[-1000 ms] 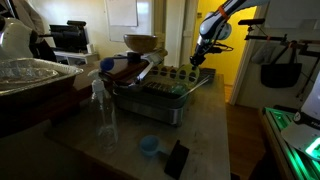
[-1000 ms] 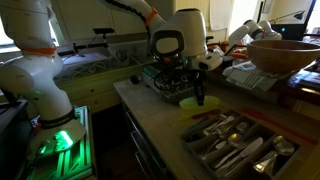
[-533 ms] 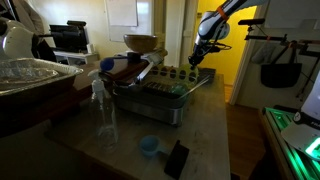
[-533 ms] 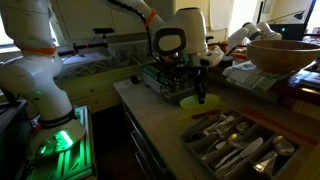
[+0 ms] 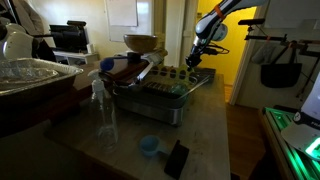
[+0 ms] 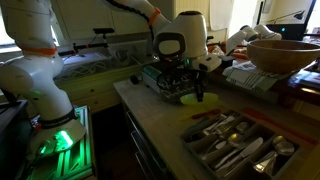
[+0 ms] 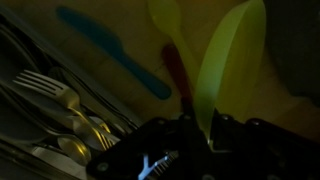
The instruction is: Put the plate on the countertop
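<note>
I will next move down and outward and release the low-hanging plate on the countertop (image 6: 220, 105) beside the cutlery tray, as that countertop is below and outward.
The lime plate (image 7: 230, 60) stands on edge between my jaws in the wrist view. In an exterior view it (image 6: 188, 97) hangs low beside the near end of the grey dish rack (image 6: 160, 78), just above the pale countertop (image 6: 160, 122). My gripper (image 6: 198, 90) is shut on the plate's rim, with its fingertips (image 7: 200, 122) on either side of it. In an exterior view the gripper (image 5: 197, 58) sits over the far end of the rack (image 5: 150, 98), and the plate is hard to make out there. The countertop (image 5: 205, 130) stretches in front of the rack.
A wooden bowl (image 5: 140, 42) (image 6: 280, 52) sits behind the rack. A blue cup (image 5: 148, 145), a black flat object (image 5: 176, 158) and a clear bottle (image 5: 101, 105) are on the countertop. A cutlery tray (image 6: 235, 145) lies near the gripper. Forks (image 7: 60, 110) and a blue utensil (image 7: 110, 55) lie below.
The gripper has moved slightly sideways with the plate in it. The plate sits as high off the countertop as before.
</note>
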{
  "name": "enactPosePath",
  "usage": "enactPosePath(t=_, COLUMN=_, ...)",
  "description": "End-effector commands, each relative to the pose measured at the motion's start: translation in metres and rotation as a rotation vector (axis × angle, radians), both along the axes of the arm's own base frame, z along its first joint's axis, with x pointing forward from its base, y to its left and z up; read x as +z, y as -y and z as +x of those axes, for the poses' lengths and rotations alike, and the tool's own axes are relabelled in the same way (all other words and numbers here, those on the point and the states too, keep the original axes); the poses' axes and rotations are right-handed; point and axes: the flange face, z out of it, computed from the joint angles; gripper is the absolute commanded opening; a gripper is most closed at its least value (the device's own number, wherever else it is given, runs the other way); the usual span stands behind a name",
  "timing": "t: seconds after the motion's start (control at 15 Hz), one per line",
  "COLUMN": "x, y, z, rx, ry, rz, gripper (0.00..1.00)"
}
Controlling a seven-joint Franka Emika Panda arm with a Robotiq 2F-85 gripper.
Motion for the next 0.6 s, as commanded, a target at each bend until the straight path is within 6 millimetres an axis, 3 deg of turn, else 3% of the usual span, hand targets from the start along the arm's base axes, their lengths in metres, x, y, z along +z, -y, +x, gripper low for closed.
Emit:
enactPosePath(t=0.0, x=-0.0009, y=0.0031, z=-0.0005, rx=-0.006, ry=0.01, rz=0.016, gripper=0.15)
enactPosePath(t=0.47, x=-0.0046, y=0.0072, z=0.0003, rx=-0.011, ry=0.021, rz=0.034, gripper=0.15)
enactPosePath(t=0.53, x=-0.0046, y=0.0072, z=0.0004, rx=-0.011, ry=0.021, rz=0.034, gripper=0.04)
